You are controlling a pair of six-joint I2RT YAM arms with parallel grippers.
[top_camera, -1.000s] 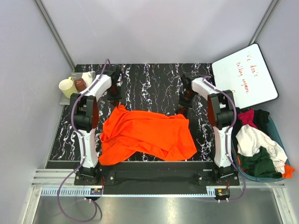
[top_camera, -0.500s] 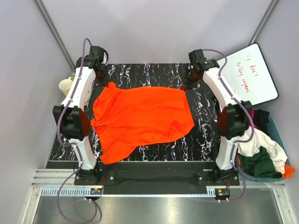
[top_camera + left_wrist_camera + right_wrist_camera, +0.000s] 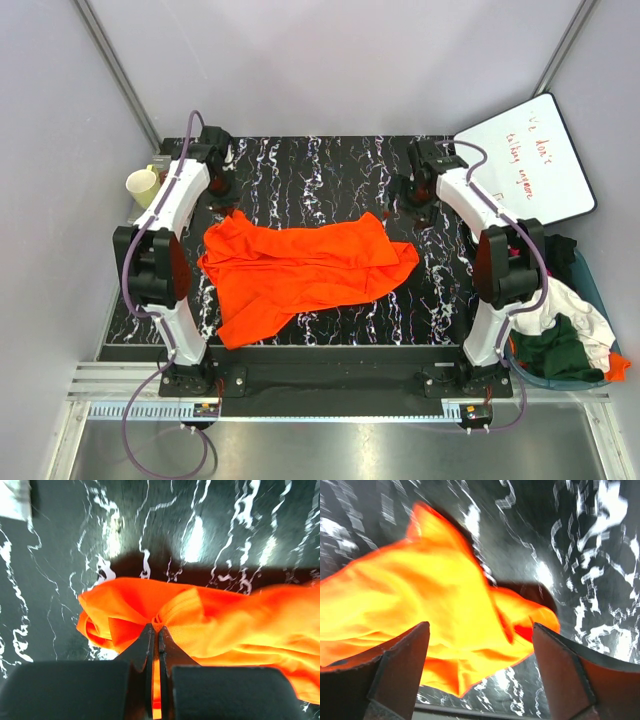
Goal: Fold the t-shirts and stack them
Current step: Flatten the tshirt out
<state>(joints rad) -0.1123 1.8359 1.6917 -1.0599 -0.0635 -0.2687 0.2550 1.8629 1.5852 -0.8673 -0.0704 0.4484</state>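
The right gripper moves down and to the left in the top view next, to grip the shirt's pointed far corner.
A bright orange t-shirt lies rumpled across the middle of the black marbled table. My left gripper is at the shirt's far left corner. In the left wrist view it is shut on a bunched fold of the orange t-shirt. My right gripper hangs just beyond the shirt's far right corner. In the right wrist view it is open wide and the orange t-shirt lies loose below, touching neither finger. More t-shirts are piled at the right: white, dark green, magenta-red and black.
The pile sits in a teal bin off the table's right edge. A white board with red handwriting leans at the far right corner. A pale cup stands on a small shelf at the far left.
Both arms came back toward the near side. The right gripper opened and let go of the shirt's right corner. The shirt went from spread wide to sagging in folds.
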